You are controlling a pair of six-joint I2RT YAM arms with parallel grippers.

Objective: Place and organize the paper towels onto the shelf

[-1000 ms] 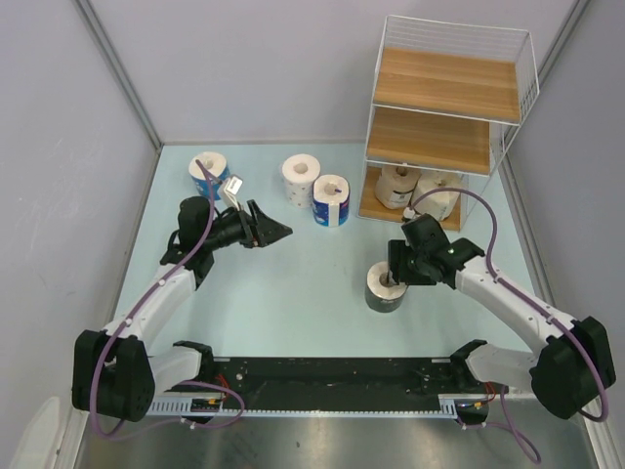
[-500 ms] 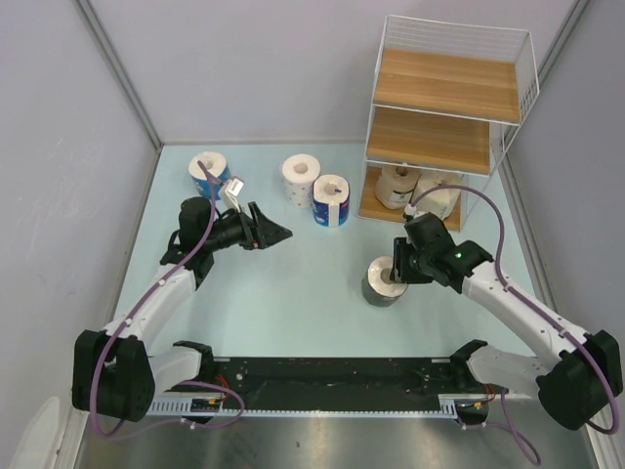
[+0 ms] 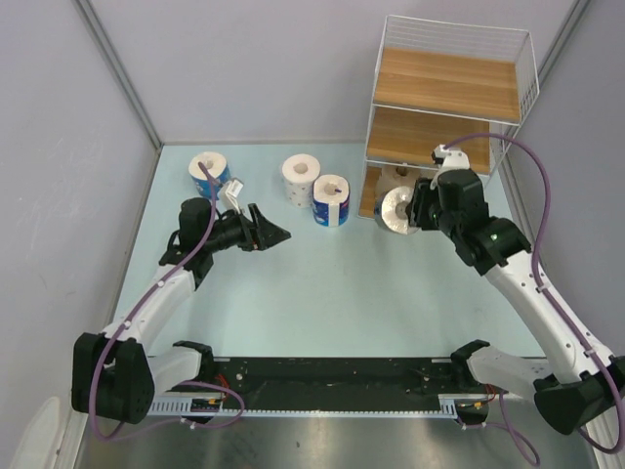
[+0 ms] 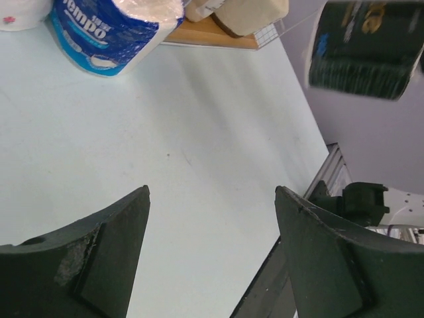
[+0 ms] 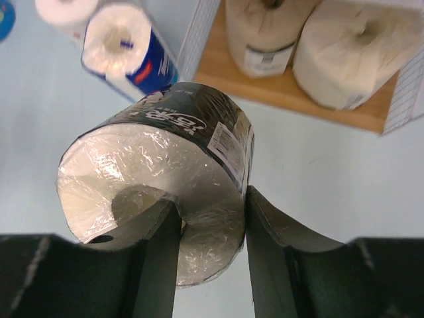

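Next, my right gripper raises the roll outward onto the bare middle board's end nearest the blue rolls and releases, as that board lies above and outward.
My right gripper (image 3: 415, 208) is shut on the dark-wrapped roll (image 3: 397, 210), one finger in its core and one outside, and holds it in the air, tipped on its side, just in front of the shelf (image 3: 444, 98). The wrist view shows this grip (image 5: 212, 202) on the dark roll (image 5: 165, 152). A tan-brown roll (image 5: 265, 33) and a cream roll (image 5: 351, 56) stand on the bottom board (image 5: 291, 93). On the table stand a blue roll (image 3: 331, 200), a white speckled roll (image 3: 301, 176) and another blue roll (image 3: 207, 166). My left gripper (image 3: 278, 233) is open and empty above the table (image 4: 212, 192).
The shelf's middle and top boards (image 3: 430, 137) hold nothing. Grey walls close in the light-blue table (image 3: 293, 293) at the left, back and right. The black base rail (image 3: 332, 376) runs along the near edge.
My right gripper has lifted the dark roll off the table and carried it back and up to the front of the shelf's bottom tier, tipping it sideways. The left arm has not moved.
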